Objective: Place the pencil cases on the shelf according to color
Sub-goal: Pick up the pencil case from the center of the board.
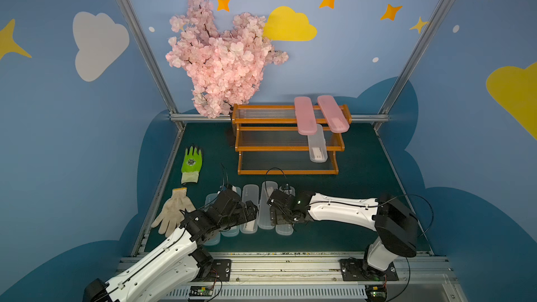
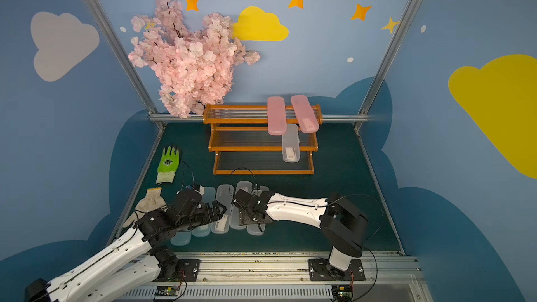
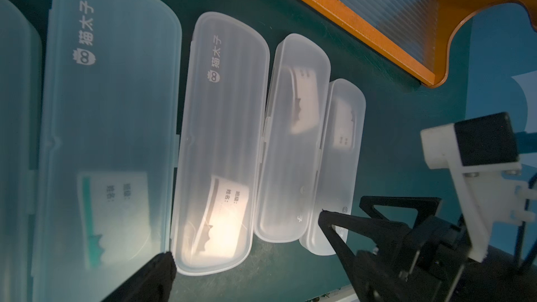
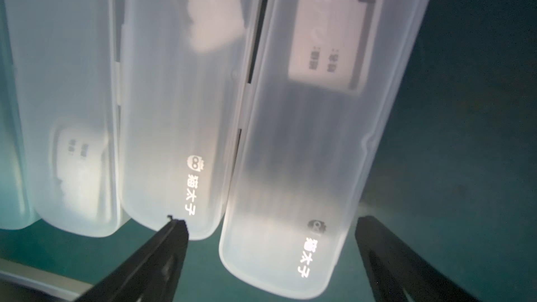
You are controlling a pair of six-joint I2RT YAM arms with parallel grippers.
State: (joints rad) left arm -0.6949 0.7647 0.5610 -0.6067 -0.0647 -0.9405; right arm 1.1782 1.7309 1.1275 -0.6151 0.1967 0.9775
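I should move my right gripper down and back, away from the row, around the outermost clear case's near end [image 1: 284, 229] [image 4: 288, 251], because the case next to it is tight beside it.
The shelf [image 1: 286, 148] [image 2: 263, 148] stands at the back of the mat. Two pink pencil cases [image 1: 305, 116] [image 1: 332, 114] lie across its top tier. A clear one [image 1: 317, 146] slopes from the middle tier. More cases lie side by side near the front: two pale blue [image 3: 107, 126] [image 3: 14, 140] and three clear [image 3: 220, 140] [image 3: 293, 140] [image 3: 340, 155]. My right gripper [image 4: 273, 228] [image 1: 276, 217] is open and straddles the near end of the outermost clear case [image 4: 305, 169] without touching it. My left gripper [image 3: 247, 242] [image 1: 252, 209] is open just above the row's near ends.
A green glove [image 1: 191, 164] and a beige glove [image 1: 174, 213] lie left of the row. A pink blossom tree [image 1: 220, 62] stands beside the shelf's left end. The two grippers are close together over the row. A metal rail [image 1: 284, 260] runs along the front edge.
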